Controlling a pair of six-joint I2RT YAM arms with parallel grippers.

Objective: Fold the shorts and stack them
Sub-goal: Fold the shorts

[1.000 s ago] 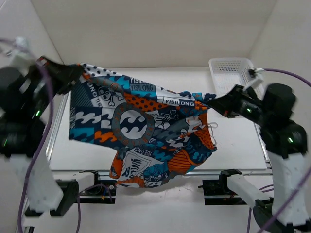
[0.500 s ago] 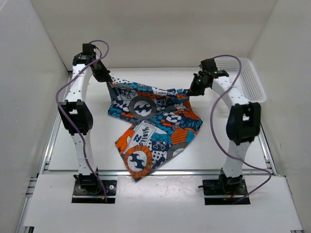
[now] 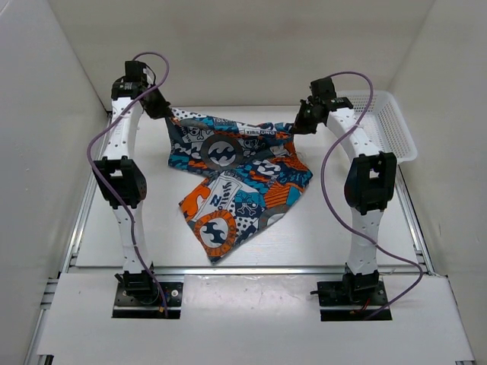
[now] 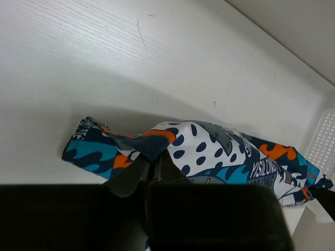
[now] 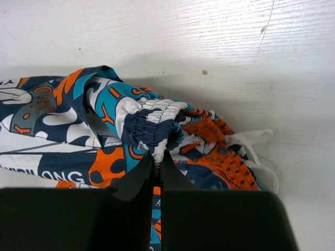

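The shorts' lower part is nearer my base. My right gripper needs to pull back next, to the right in the top view, and lay the waistband over the shorts' orange edge (image 3: pixel 300 167) (image 5: pixel 232 166).
The printed shorts (image 3: pixel 236 179) in teal, orange, navy and white are stretched between both grippers near the back of the table, the lower part draped onto the table toward the front. My left gripper (image 3: pixel 164 111) is shut on the shorts' far-left corner (image 4: pixel 157 144). My right gripper (image 3: pixel 300 125) is shut on the gathered waistband (image 5: pixel 157 130) at the far right, with white drawstrings (image 5: pixel 251 144) trailing beside it. The left wrist view shows the fabric running off to the right just above the table.
A white mesh basket (image 3: pixel 384 125) stands at the back right, close to the right arm; its edge shows in the left wrist view (image 4: pixel 324 141). White walls enclose the table on three sides. The arm bases sit at the front edge.
Both arms have swung from near the camera to the back of the table, carrying the shorts away and down, so the lower part now lies on the table. Both grips held.
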